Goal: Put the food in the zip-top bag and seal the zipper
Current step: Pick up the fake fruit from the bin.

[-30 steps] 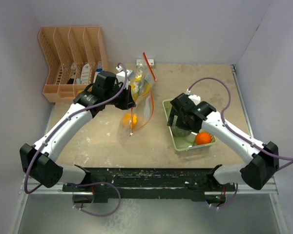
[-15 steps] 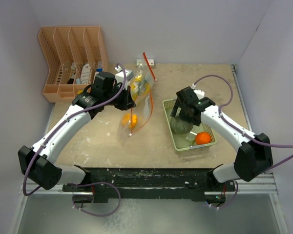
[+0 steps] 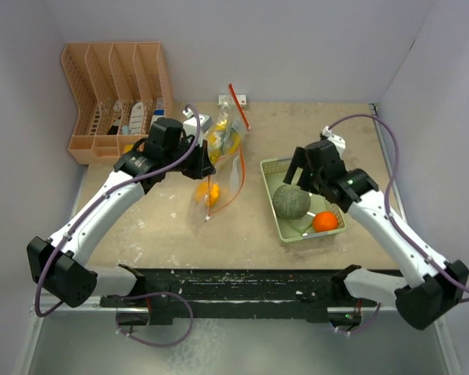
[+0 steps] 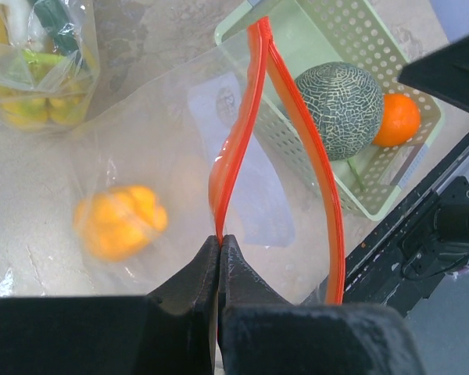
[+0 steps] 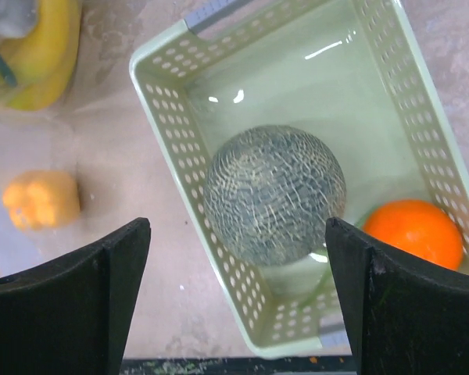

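Observation:
My right gripper is open and will move down past the melon's near side, because the melon's green stem (image 3: 306, 226) (image 5: 321, 283) is below and is thin enough to fit between its fingers.
My left gripper (image 3: 204, 166) is shut on the red-orange zipper strip (image 4: 236, 148) of the clear zip-top bag (image 3: 228, 168) and holds one side of the mouth up, so the mouth gapes. The orange-yellow pepper (image 4: 119, 221) lies inside the bag (image 4: 172, 156); it also shows in the top view (image 3: 209, 192). The banana bunch (image 3: 223, 141) shows through clear plastic at the far end. The grey-green melon (image 5: 273, 195) and the orange fruit (image 5: 414, 233) sit in the pale green basket (image 5: 172, 101). My right gripper (image 5: 236, 226) is open and empty above the melon (image 3: 291, 201).
The peach slotted organiser (image 3: 113, 94) with small packets stands at the back left. The basket (image 3: 270, 168) lies right of the bag, near the table's front edge. White walls close in the back and both sides.
My right gripper has lifted and drawn back from the basket, uncovering the melon, which still sits there. My left gripper has kept its hold on the zipper strip.

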